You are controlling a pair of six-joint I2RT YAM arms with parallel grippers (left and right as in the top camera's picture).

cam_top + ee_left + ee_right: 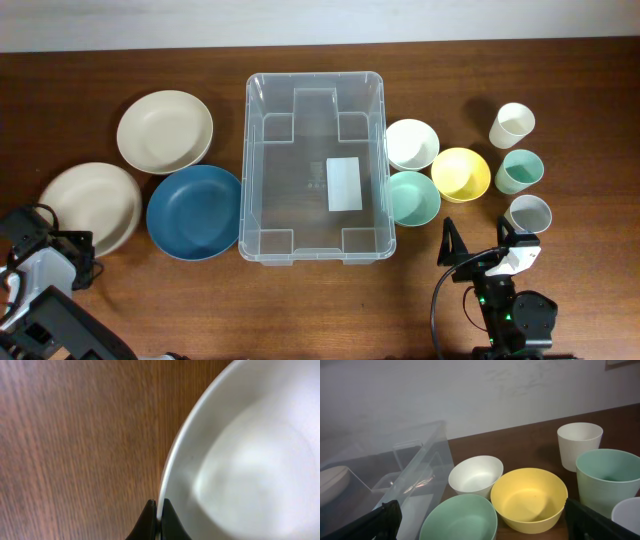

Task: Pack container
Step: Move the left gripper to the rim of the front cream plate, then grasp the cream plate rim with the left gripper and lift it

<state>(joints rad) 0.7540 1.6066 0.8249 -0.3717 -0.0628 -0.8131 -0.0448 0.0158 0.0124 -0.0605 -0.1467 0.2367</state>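
Note:
I will lift my left gripper outward and over the container's bare bottom, which lies to its right in the overhead view, then lower and release the plate's rim.
The container point(315, 165) is a large clear plastic bin with a white label on its base, standing empty at the table's middle. Its corner also shows in the right wrist view point(415, 470). My left gripper point(85, 248) is at the front left, shut on the rim of a cream plate point(88, 203). In the left wrist view the jaws point(159, 510) pinch that plate's edge point(240, 460). My right gripper point(477, 245) is open and empty at the front right, just in front of a green bowl point(412, 197). In the right wrist view its fingers point(487, 522) spread either side of the bowls.
A second cream plate point(165, 130) and a blue plate point(195, 212) lie left of the bin. To its right are a white bowl point(411, 143), a yellow bowl point(460, 173), and a white cup point(512, 125), green cup point(520, 171) and grey cup point(528, 213).

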